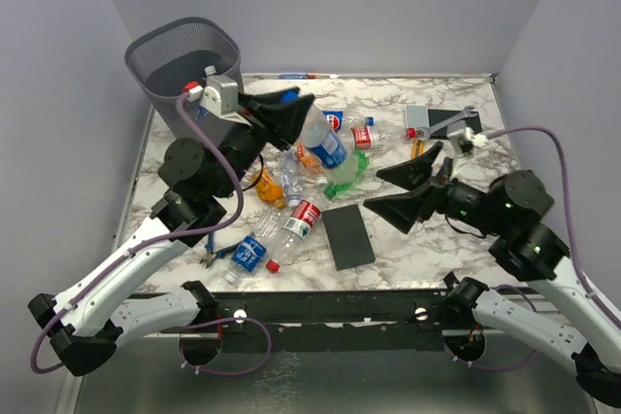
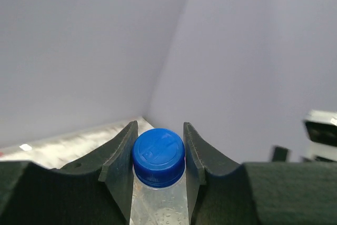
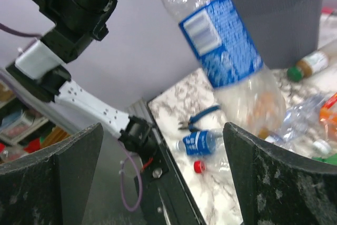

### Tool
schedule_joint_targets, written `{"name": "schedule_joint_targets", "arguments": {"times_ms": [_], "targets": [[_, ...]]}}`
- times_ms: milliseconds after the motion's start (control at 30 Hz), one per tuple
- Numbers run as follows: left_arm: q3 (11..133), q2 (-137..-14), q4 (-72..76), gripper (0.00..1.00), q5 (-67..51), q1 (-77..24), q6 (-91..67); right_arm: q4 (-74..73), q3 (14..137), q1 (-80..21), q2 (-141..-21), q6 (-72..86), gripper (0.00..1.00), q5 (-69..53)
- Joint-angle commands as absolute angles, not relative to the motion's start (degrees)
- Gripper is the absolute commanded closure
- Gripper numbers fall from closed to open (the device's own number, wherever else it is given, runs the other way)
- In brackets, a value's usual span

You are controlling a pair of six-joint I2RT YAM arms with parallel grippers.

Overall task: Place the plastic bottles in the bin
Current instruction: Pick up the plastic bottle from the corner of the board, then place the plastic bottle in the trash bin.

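Observation:
The bottle is hanging outside the bin. My left gripper will move outward and to the left in the top view next, over the bin's opening [image 1: 181, 51] to let go.
My left gripper [image 1: 291, 109] is shut on the neck of a clear bottle [image 1: 323, 139] with a blue label and holds it up above the pile, right of the dark grey mesh bin [image 1: 184, 65]. In the left wrist view its fingers [image 2: 122, 159] clamp the bottle just under the blue cap [image 2: 158, 157]. The same bottle [image 3: 221, 46] hangs in the right wrist view. Several more bottles [image 1: 296, 210] lie piled mid-table. My right gripper [image 1: 400, 193] is open and empty, right of the pile.
A flat black slab [image 1: 348, 236] lies near the front edge. Blue-handled pliers [image 1: 217, 255] lie at the front left beside a blue-labelled bottle [image 1: 248, 253]. A grey slab and tools [image 1: 432, 123] sit at the back right.

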State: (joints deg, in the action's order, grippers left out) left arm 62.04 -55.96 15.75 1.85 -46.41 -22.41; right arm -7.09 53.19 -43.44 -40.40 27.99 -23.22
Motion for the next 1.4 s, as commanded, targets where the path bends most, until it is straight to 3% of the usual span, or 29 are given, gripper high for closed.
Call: {"name": "schedule_joint_targets", "arguments": {"times_ms": [0,133,400,700,833,1133,1367], "targets": [[71.1,-55.6,17.6,1.0,18.5,-45.9,-3.1,-14.6,55.7,-43.8,-34.9,27.8,0.0,-9.3],[74.2,-58.1,26.8,1.0,29.5,-46.0,8.0,-16.6,50.3,-43.7,-29.3,29.0,0.0,3.8],[85.2,-70.7,43.3,1.0,43.3,-43.4,30.3,-21.8,36.2,-43.8,-23.7,39.4,0.0,13.9],[94.7,-80.0,42.8,1.0,42.1,-28.4,15.9,-20.6,23.4,-43.8,-17.2,46.6,0.02,7.0],[91.9,-81.2,50.8,1.0,40.6,-24.7,16.3,-24.6,22.2,-43.8,-15.0,48.1,0.02,7.0],[89.7,-87.2,49.7,1.0,49.1,-19.0,20.4,-29.7,19.7,-43.8,-9.3,49.3,0.02,7.1],[79.7,-85.4,41.4,1.0,50.0,-13.8,6.5,-31.6,19.9,-43.7,-9.8,50.8,0.02,8.3]]}}
